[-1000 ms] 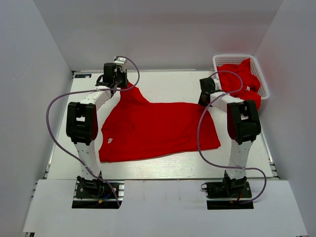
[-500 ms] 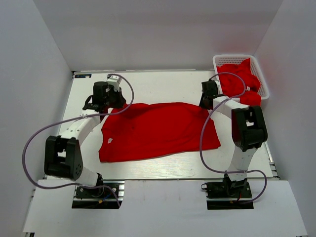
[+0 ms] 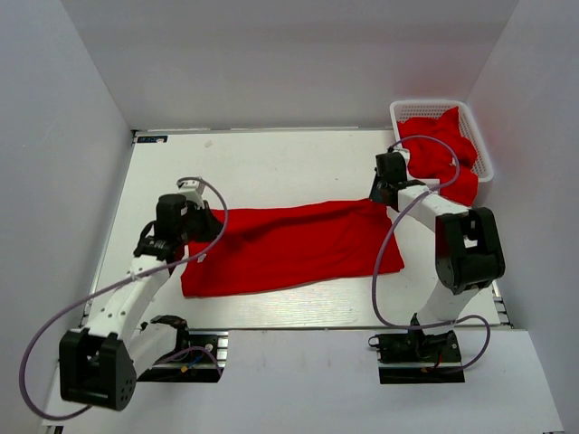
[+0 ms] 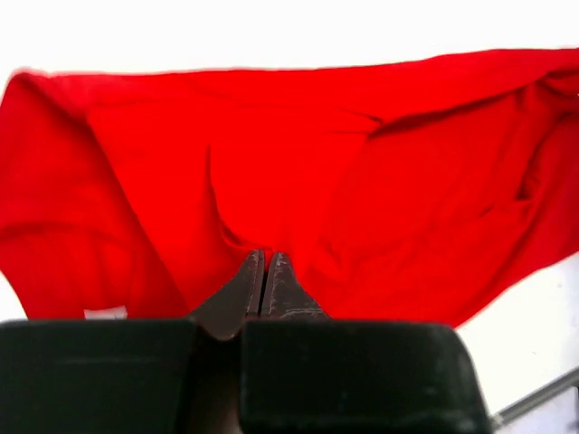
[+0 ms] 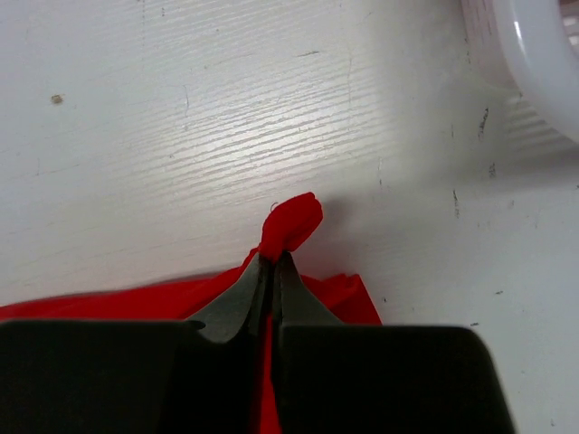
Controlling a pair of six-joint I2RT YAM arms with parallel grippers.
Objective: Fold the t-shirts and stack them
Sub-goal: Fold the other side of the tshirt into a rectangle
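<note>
My left gripper draws back and down toward the near edge next and releases the t-shirt, since its held far edge still stops short of the t-shirt's near edge (image 3: 222, 291).
One red t-shirt (image 3: 298, 246) lies across the middle of the table, its far edge folded toward the near side. My left gripper (image 3: 193, 228) is shut on the t-shirt's left far edge; the left wrist view shows the red cloth (image 4: 298, 172) spread beyond the closed tips (image 4: 264, 256), with a white label (image 4: 106, 313) at lower left. My right gripper (image 3: 382, 193) is shut on the shirt's right far corner; a small knob of cloth (image 5: 294, 221) pokes out past its tips (image 5: 272, 259). More red t-shirts (image 3: 441, 149) sit heaped in the basket.
The white lattice basket (image 3: 432, 108) stands at the back right corner, just behind my right arm; its rim (image 5: 543, 63) shows at the right wrist view's upper right. White walls enclose the table on three sides. Purple cables loop from both arms.
Both grippers have pulled the t-shirt's far edge toward the near side, folding it over. The left arm swung far back toward its base; the right moved slightly nearer.
</note>
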